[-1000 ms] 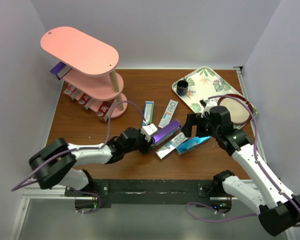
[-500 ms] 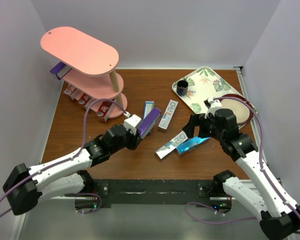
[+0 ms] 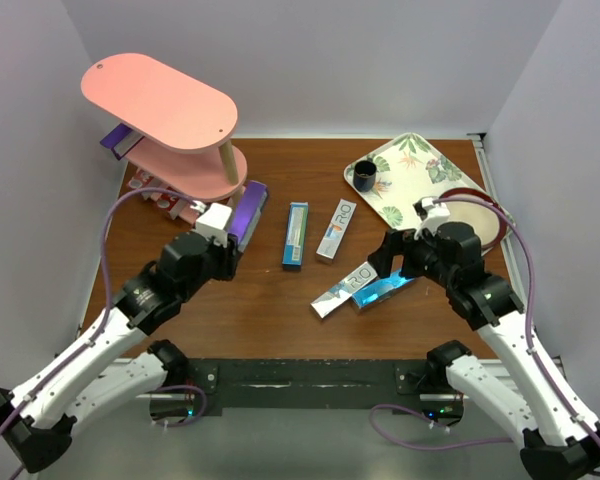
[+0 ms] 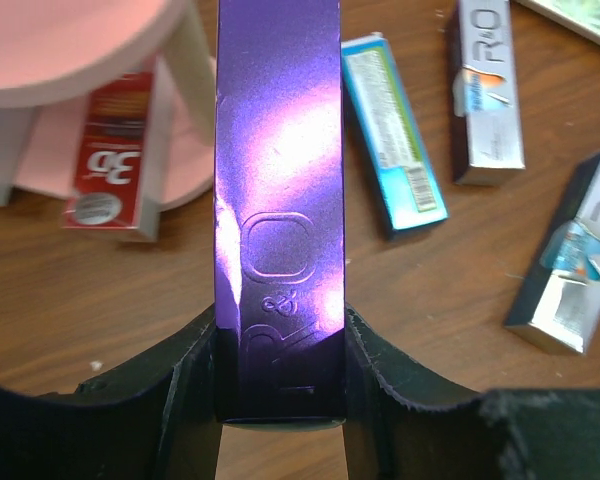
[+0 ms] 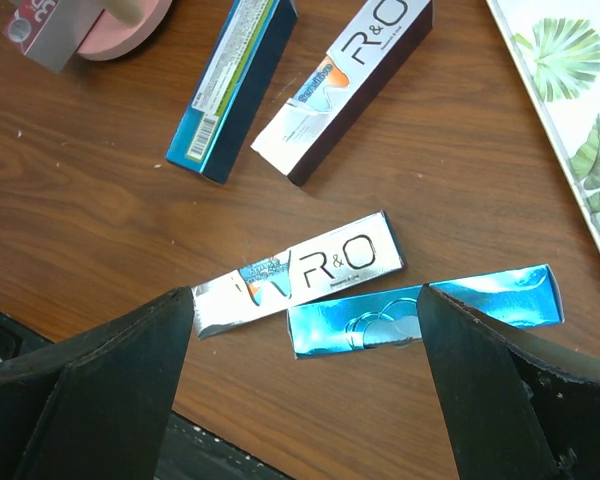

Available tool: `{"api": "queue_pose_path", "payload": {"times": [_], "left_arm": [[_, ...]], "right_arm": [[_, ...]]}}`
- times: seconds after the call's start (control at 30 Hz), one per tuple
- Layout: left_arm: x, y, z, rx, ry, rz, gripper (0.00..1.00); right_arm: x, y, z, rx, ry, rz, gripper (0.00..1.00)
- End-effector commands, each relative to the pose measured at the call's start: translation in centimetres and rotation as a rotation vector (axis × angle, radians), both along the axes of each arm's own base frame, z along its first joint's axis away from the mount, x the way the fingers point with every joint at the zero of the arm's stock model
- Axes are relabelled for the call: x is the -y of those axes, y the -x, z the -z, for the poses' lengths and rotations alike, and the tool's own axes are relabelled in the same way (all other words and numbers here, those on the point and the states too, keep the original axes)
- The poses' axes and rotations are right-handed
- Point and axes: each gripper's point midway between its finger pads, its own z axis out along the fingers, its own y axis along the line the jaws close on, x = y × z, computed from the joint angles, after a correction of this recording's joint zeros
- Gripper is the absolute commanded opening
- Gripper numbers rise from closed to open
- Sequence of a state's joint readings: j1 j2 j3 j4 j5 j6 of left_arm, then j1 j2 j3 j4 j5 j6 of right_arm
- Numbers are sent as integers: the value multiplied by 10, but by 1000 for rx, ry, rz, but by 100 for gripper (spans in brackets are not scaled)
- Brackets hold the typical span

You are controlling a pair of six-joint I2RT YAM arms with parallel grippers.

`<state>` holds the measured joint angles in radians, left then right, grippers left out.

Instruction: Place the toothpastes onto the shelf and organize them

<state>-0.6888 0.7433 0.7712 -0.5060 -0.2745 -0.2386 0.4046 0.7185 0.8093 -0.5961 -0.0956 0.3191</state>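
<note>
One purple carton lies on the shelf's middle level, so my left gripper will next carry the glossy purple carton outward and left in the top view and release it there.
My left gripper (image 3: 230,228) is shut on a glossy purple carton (image 3: 247,213), held above the table just right of the pink shelf (image 3: 160,100). In the left wrist view the carton (image 4: 278,200) sits between both fingers (image 4: 380,390). Red cartons (image 3: 165,195) lie on the bottom tier and a purple one (image 3: 115,138) on the middle tier. A teal carton (image 3: 296,233) and a silver one (image 3: 335,229) lie mid-table. My right gripper (image 3: 395,262) is open and empty above another silver carton (image 5: 300,272) and a shiny blue one (image 5: 425,310).
A leaf-patterned tray (image 3: 410,175) holding a dark cup (image 3: 366,177) stands at the back right. A red-rimmed plate (image 3: 470,220) lies on it, behind my right arm. Walls close in on both sides.
My left arm has carried the purple carton from the middle of the table leftwards to beside the shelf. My right gripper has shifted slightly right and stays open.
</note>
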Motion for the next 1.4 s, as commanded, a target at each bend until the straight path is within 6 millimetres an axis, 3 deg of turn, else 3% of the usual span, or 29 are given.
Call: {"api": "queue_pose_path", "payload": {"times": [0.0, 0.13, 0.43, 0.57, 0.6, 0.83, 0.97, 1.1, 1.37], "left_arm": [[-30, -11, -32, 72, -62, -83, 12], [-48, -16, -50, 99, -97, -136, 12], [-86, -21, -67, 88, -242, -251, 11], [-90, -40, -67, 90, -277, -231, 10], [-99, -46, -67, 86, -267, -252, 9], [-104, -86, -82, 114, -209, -211, 8], [-122, -109, -89, 126, -223, -207, 8], [-139, -123, -101, 146, -252, -206, 11], [-163, -141, -90, 168, -334, -153, 7]], "right_arm": [[7, 1, -8, 28, 30, 9, 98], [11, 2, -9, 24, 51, 16, 99], [12, 2, -11, 43, 60, 10, 99], [10, 2, -11, 43, 58, -3, 99], [10, 3, -11, 44, 57, -7, 99], [8, 7, -14, 62, 42, -25, 99], [3, 11, -15, 64, 28, -52, 99], [-4, 15, -14, 61, 14, -87, 99], [-12, 20, -12, 51, 32, -126, 99]]}}
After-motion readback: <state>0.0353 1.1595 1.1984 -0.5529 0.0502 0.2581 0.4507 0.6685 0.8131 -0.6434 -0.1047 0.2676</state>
